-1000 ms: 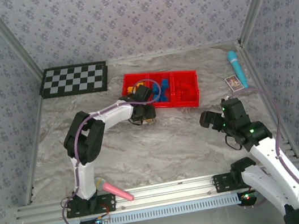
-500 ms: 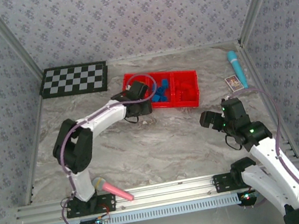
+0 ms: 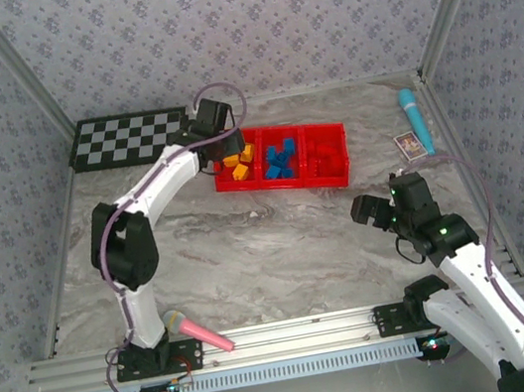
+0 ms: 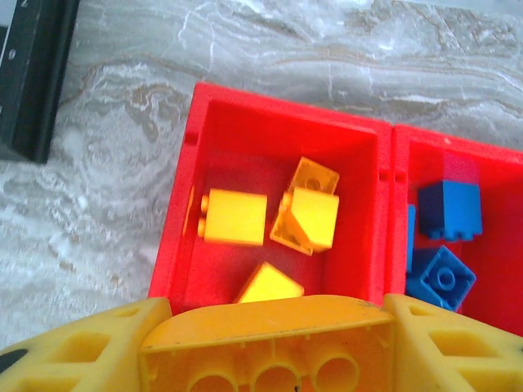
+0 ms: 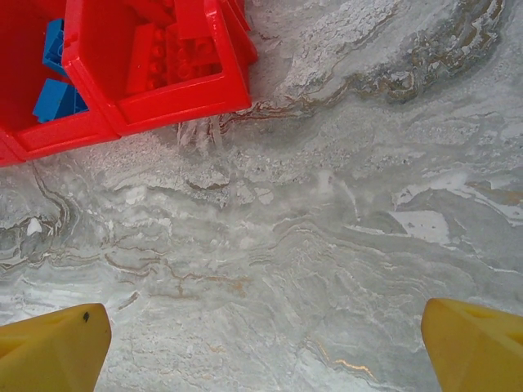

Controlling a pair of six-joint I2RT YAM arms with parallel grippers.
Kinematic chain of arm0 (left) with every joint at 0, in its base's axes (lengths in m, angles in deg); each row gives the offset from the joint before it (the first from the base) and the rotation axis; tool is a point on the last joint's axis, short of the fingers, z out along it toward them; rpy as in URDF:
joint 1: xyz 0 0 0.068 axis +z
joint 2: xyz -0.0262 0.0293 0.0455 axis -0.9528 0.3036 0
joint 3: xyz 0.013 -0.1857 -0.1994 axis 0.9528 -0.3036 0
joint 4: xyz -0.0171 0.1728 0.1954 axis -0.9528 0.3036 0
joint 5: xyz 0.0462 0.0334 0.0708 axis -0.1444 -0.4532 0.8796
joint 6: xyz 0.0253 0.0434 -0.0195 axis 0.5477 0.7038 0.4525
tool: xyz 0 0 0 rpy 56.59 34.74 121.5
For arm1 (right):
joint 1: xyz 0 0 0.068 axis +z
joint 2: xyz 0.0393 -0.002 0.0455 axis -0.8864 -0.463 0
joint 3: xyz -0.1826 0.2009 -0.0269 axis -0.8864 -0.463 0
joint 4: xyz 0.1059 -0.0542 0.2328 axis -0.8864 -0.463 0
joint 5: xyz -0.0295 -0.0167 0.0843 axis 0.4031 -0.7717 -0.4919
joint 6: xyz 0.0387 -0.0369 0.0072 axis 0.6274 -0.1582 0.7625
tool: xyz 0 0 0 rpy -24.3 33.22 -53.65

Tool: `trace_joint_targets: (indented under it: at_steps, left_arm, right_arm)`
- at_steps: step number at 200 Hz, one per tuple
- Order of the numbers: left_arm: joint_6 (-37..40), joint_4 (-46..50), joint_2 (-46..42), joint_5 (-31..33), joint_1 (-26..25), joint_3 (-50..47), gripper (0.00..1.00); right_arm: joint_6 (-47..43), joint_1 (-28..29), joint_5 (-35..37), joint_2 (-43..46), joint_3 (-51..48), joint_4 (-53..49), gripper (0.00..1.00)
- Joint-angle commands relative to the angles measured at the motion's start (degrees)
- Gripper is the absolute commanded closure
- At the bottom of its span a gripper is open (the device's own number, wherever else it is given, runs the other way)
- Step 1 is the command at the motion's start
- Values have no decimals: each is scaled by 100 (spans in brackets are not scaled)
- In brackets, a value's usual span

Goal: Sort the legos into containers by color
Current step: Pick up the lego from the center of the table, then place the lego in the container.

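Note:
I should next lower my left gripper toward the yellow bricks and release the orange-yellow brick (image 4: 270, 339) beside them.
My left gripper (image 4: 270, 363) is shut on an orange-yellow brick (image 4: 270, 339) whose hollow underside faces the camera. It hangs above the near end of the red tray's (image 4: 174, 237) left compartment, where four yellow bricks (image 4: 234, 217) lie. From above, the left gripper (image 3: 218, 146) sits at the tray's (image 3: 280, 185) left end. Blue bricks (image 3: 279, 160) fill the middle compartment and red bricks (image 3: 327, 155) the right one. My right gripper (image 3: 365, 211) stands open above bare table, its fingers (image 5: 51, 351) wide apart, with the tray's corner (image 5: 163, 102) further off.
A black-and-white checkered board (image 3: 129, 140) lies at the back left. A teal stick-shaped toy (image 3: 414, 115) and a small card (image 3: 411, 144) rest at the back right. The pink-handled microphone toy (image 3: 199, 332) lies near the left arm's base.
My left arm stretched away from the table in front of the tray, moving up and back to the tray's left compartment. The right arm stayed still.

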Motion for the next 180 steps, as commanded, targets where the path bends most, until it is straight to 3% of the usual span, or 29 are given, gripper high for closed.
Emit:
trace_joint_targets:
  at_steps: [1,48,86,140,180]
  left_arm:
    - [157,211,401,-177,94,411,55]
    - [250,197,779,-384,126,626,48]
    - [389,7,646,-517,130,403,18]
    - [498,-367,-42,-444,133,-153,1]
    - [650,-975,-970,-423,137,-1070,0]
  right_arm:
    - [-105,-50,71,108,77,-322,0]
    - [-124,-65,82,113,77,-354,0]
    - [-96,-70,68,41,82,-276,0]
    - [-105,-76,91,-28,95,-201,0]
    - [-162,-86,218,-81,60,-66,0]
